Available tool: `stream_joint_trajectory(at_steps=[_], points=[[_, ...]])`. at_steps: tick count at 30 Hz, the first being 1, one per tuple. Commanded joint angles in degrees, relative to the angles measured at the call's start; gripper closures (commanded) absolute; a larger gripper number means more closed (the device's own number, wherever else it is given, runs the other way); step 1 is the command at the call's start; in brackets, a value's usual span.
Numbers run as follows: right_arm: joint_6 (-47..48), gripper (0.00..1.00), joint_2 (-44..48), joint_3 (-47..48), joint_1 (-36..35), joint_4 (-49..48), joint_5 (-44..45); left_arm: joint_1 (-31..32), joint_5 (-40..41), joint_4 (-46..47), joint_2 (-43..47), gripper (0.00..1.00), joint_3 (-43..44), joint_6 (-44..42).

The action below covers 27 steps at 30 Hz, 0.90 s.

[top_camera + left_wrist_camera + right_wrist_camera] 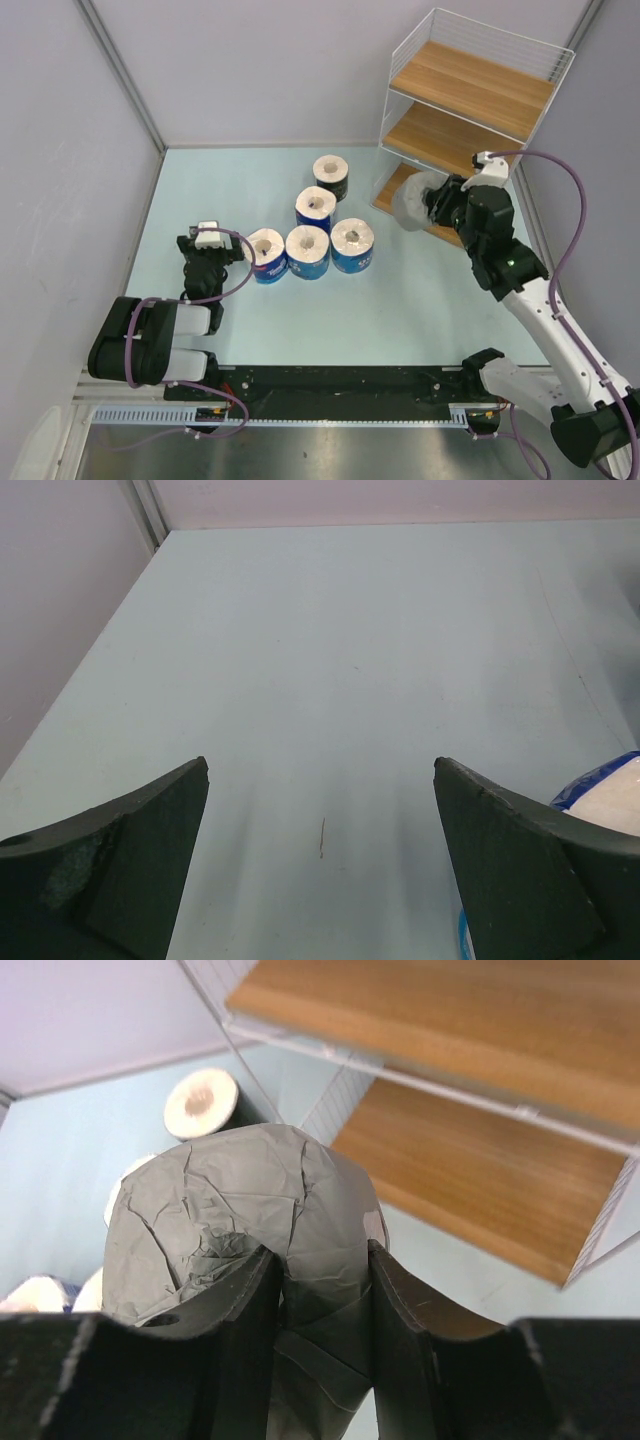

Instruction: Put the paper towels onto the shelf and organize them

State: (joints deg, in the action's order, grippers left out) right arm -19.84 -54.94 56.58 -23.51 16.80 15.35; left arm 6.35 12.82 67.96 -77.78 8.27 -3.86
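My right gripper needs to lift the grey roll (410,201) outward, to the right in the top view, and onto the shelf's middle board, which is empty.
My right gripper (437,201) is shut on the plain grey paper towel roll (410,201) and holds it above the table, just in front of the shelf's lowest board (392,188). In the right wrist view the fingers (240,1310) pinch the crumpled grey roll (230,1200), with the wooden boards (480,1165) ahead and to the right. Several blue-wrapped rolls (308,250) and a black roll (331,177) stand mid-table. My left gripper (208,243) is open and empty, low over the table left of the nearest blue roll (267,255), whose edge shows in the left wrist view (608,795).
The shelf (470,85) stands in the far right corner, its white wire frame against the walls. Its middle board (445,135) and top board (470,85) are bare. A wall runs along the table's left side (60,600).
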Motion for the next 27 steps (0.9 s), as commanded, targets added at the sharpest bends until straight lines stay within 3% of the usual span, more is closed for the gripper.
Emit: stream_joint_trajectory(at_steps=[1, 11, 27], points=[[2.7, 0.64, 2.0, 7.0, -0.2, -0.3, 4.9, -0.2, -1.8, 1.4, 1.0, 0.00, 0.8, 1.0], [7.3, 0.65, -3.1, 16.6, -0.2, -1.4, 11.7, -0.2, -1.8, 1.5, 1.0, 0.00, 0.8, 1.0], [6.7, 0.68, -9.4, 18.2, 4.5, -9.8, 22.3, -0.2, -1.8, 1.4, 0.9, 0.00, 0.8, 1.0]])
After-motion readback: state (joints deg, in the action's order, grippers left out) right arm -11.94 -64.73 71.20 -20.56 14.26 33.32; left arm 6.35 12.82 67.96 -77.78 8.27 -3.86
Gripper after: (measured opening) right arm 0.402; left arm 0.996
